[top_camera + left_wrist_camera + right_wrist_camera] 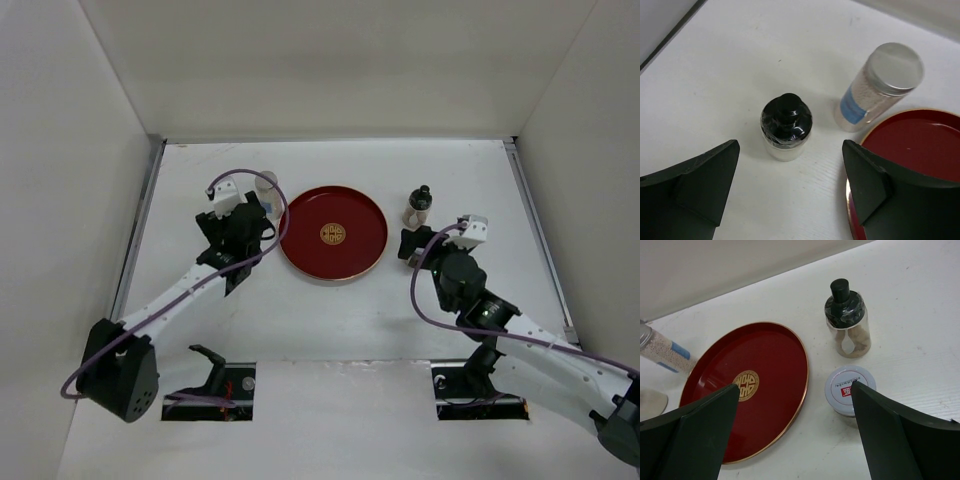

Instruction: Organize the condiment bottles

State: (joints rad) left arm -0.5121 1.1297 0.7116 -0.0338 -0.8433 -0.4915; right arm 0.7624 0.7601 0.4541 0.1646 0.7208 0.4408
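Note:
The pale bottle's black cap (786, 120) is centred between my left gripper's open fingers, below them and slightly outward. My left gripper should next move down and outward and close around it.
A squat pale bottle with a black cap (786, 127) stands on the table just ahead of my left gripper (790, 175), whose jaws are wide open and empty. A tall white cylinder with a blue label and silver lid (880, 87) stands beyond it, beside the red tray (920, 150); it also shows in the top view (268, 190). My right gripper (792, 430) is open and empty, over the table beside the tray's right rim. A low jar with a white lid (849, 389) sits by its right finger. A black-capped bottle with brown contents (847, 320) stands behind it.
The round red tray (333, 233) lies empty mid-table between the arms. White walls close the table at the back and both sides. My left gripper (250, 222) is left of the tray and my right gripper (412, 245) is right of it.

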